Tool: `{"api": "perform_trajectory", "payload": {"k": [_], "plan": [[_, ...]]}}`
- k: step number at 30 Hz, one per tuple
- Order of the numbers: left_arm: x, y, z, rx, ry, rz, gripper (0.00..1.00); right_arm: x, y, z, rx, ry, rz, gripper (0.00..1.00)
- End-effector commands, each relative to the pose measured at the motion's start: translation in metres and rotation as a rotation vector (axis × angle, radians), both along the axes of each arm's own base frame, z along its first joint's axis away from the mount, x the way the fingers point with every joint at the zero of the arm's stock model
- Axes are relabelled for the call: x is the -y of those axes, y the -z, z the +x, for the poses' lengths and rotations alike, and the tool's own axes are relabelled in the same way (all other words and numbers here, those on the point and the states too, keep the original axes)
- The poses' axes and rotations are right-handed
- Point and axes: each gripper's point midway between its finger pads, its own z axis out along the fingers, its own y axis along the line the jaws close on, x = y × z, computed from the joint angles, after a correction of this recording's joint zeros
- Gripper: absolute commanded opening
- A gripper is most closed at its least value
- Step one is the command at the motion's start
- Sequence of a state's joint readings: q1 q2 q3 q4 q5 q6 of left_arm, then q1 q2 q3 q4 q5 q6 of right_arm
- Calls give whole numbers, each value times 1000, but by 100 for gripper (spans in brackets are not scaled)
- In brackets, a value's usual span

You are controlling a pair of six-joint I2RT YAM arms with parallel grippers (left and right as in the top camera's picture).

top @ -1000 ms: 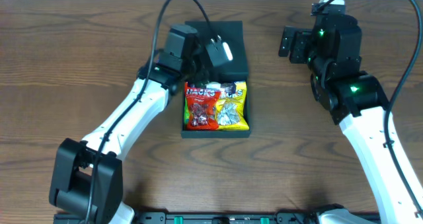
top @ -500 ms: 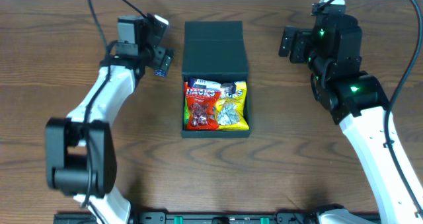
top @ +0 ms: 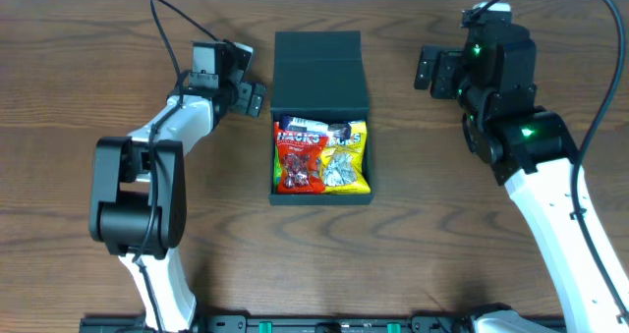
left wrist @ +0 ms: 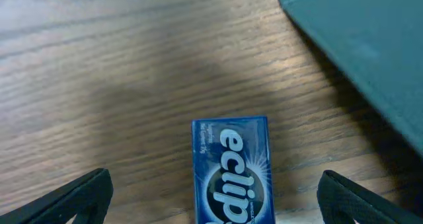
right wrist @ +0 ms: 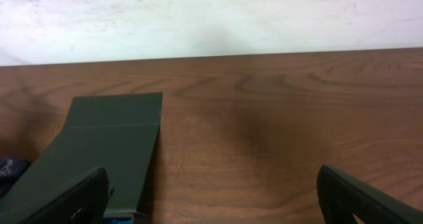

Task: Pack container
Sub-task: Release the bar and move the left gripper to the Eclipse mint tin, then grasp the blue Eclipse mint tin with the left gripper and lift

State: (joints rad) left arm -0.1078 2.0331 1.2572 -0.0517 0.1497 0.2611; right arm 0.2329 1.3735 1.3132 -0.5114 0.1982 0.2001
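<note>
My left gripper's open fingers will next go down along the long sides of the blue Eclipse mint tin, already lined up between them below, and close.
The dark teal container lies open at the table's middle, its flap lid folded back. A red snack packet and a yellow one lie inside. My left gripper is just left of the lid, low over the table. In the left wrist view it is open, with a blue Eclipse mint tin lying flat on the wood between its fingers; the lid shows at upper right. My right gripper is open and empty, right of the container.
The wooden table stretches around the box. A white wall runs behind the table's far edge. Black cables trail from both arms.
My left gripper has swung from above the container's lid out to its left and settled low over the mint tin. The right arm has not moved.
</note>
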Motion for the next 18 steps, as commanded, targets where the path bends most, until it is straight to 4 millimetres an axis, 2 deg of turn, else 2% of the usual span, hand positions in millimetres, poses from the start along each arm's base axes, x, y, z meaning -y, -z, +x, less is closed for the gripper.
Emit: {"api": "perform_trajectory", "payload": {"k": [1, 3, 11, 15, 16, 18], "plan": [[-1, -3, 6, 12, -31, 0, 95, 3, -6, -2, 14, -2, -9, 99], [-7, 2, 6, 4, -52, 28, 95, 3, -6, -2, 15, -2, -9, 99], [-5, 25, 1, -45, -43, 26, 92, 3, -6, -2, 15, -2, -9, 99], [-6, 28, 0, -51, -44, 28, 79, 3, -7, -2, 18, -2, -8, 99], [-6, 28, 0, -51, -46, 31, 71, 3, -7, -2, 19, -2, -8, 99], [-6, 28, 0, -51, -46, 30, 49, 3, -7, -1, 19, -2, -8, 99]]}}
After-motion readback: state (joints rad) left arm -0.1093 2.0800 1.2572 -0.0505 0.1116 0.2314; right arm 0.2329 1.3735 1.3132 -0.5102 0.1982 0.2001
